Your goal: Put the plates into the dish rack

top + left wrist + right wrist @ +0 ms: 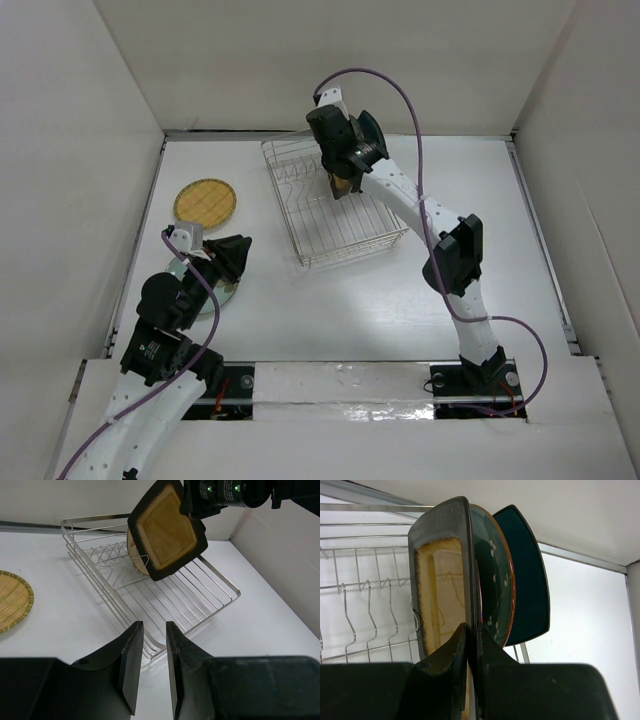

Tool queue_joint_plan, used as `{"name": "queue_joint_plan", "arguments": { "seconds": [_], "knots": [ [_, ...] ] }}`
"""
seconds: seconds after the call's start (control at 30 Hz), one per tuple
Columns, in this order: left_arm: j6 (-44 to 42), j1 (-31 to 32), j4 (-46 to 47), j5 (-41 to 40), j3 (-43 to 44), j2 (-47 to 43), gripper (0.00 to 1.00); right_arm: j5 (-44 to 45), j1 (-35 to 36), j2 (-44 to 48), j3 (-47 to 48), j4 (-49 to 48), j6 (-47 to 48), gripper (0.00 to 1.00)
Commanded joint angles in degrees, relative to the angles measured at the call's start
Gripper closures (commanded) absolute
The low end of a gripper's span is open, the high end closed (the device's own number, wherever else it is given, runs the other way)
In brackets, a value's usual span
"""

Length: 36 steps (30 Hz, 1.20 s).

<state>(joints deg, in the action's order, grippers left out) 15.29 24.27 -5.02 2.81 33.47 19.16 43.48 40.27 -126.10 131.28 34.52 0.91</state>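
My right gripper will next lower the amber plate beside the dark teal round plate, before I let go of the amber plate's rim.
My right gripper (472, 628) is shut on the rim of the amber black-rimmed square plate (440, 585), which it holds on edge over the dish rack (345, 235). In the right wrist view a dark teal round plate (495, 580) and a teal square plate (530, 580) stand upright just behind it. The left wrist view shows the amber plate (167, 530) tilted above the rack (200, 595), with a cream plate's edge (134, 555) behind it. My left gripper (154, 626) is open a little and empty, hovering over a pale green plate (218, 297).
A yellow checked round plate (205, 203) lies flat on the table left of the rack, also in the left wrist view (12, 600). White walls enclose the table on three sides. The rack's near rows of prongs (370, 600) stand bare.
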Motion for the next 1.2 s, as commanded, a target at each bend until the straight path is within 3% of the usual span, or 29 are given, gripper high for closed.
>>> {"name": "queue_joint_plan", "arguments": {
  "seconds": [0.0, 0.27, 0.7, 0.73, 0.77, 0.87, 0.97, 1.17],
  "knots": [
    [-0.35, -0.28, 2.29, 0.44, 1.16, 0.35, 0.78, 8.37, 0.33, 4.29, 0.02, -6.93, -4.16, 1.00],
    [-0.35, -0.28, 2.38, 0.71, 1.07, 0.00, 0.78, 11.18, 1.48, 4.99, -2.26, -8.33, -3.63, 1.00],
    [-0.35, -0.28, 2.29, 0.27, 1.07, 0.09, 0.78, -0.32, -0.89, -5.64, 4.77, -8.24, -1.61, 0.98],
    [-0.35, -0.28, 2.29, 0.35, 1.07, 0.26, 0.78, -0.76, -0.90, -5.91, 4.94, -8.42, -1.61, 0.91],
    [-0.43, -0.28, 2.29, 0.27, 1.07, 0.35, 0.78, -0.77, -0.90, -6.08, 4.86, -8.94, -1.61, 0.75],
    [-0.35, -0.28, 2.38, 0.18, 1.07, 0.79, 0.78, -0.94, -0.90, -5.73, 3.89, -12.10, 0.85, 0.46],
    [-0.35, -0.28, 2.20, -0.08, 1.07, 1.15, 0.78, -1.21, -0.90, -4.59, 2.49, -15.97, 2.17, 0.30],
    [-0.43, -0.28, 2.03, -0.70, 1.16, 1.67, 0.78, -1.56, 0.24, 0.92, -1.79, -20.27, 3.40, 0.25]
  ]
}}
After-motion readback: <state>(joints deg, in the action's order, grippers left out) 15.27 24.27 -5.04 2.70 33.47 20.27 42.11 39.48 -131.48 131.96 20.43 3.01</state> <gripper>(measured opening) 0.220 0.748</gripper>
